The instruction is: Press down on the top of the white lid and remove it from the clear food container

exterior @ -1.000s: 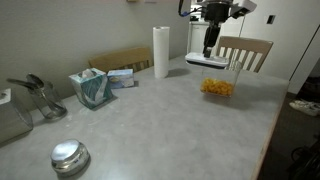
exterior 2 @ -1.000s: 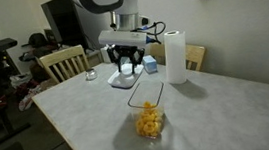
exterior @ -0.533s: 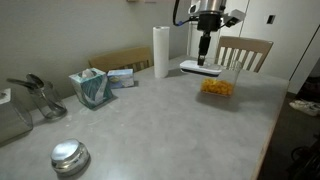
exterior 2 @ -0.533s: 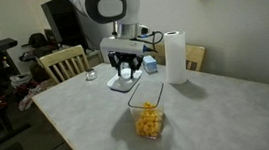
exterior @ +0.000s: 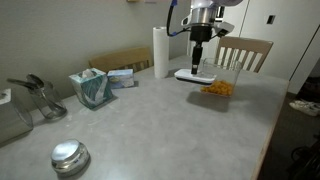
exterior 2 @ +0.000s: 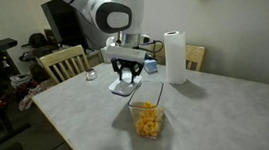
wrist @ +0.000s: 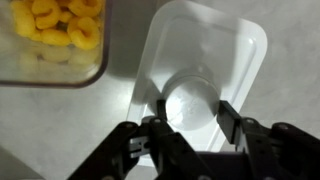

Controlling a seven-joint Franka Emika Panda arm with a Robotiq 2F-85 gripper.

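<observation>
I should move down, away from the clear food container [exterior: 218, 85], to the bare tabletop beside it and release the lid's button.
The white lid [wrist: 215, 45] is off the clear food container and sits low over the table beside it, in both exterior views [exterior: 193, 76] [exterior 2: 123, 87]. My gripper [wrist: 193, 106] points straight down, its fingers closed on either side of the lid's raised round button. It also shows above the lid in both exterior views [exterior: 198, 62] [exterior 2: 126, 76]. The clear food container [exterior: 218, 85] [exterior 2: 148, 120] stands open, with yellow-orange snack pieces inside. In the wrist view it fills the top left corner [wrist: 55, 40].
A paper towel roll [exterior: 161, 51] [exterior 2: 176, 57] stands behind the lid. A teal tissue box [exterior: 90, 88], a small round silver jar [exterior: 69, 156] and metal utensils [exterior: 35, 95] lie farther along the table. Wooden chairs [exterior: 245, 50] [exterior 2: 63, 62] stand at the table's edges.
My gripper has carried the white lid away from above the container, sideways and down towards the tabletop. The container has not moved.
</observation>
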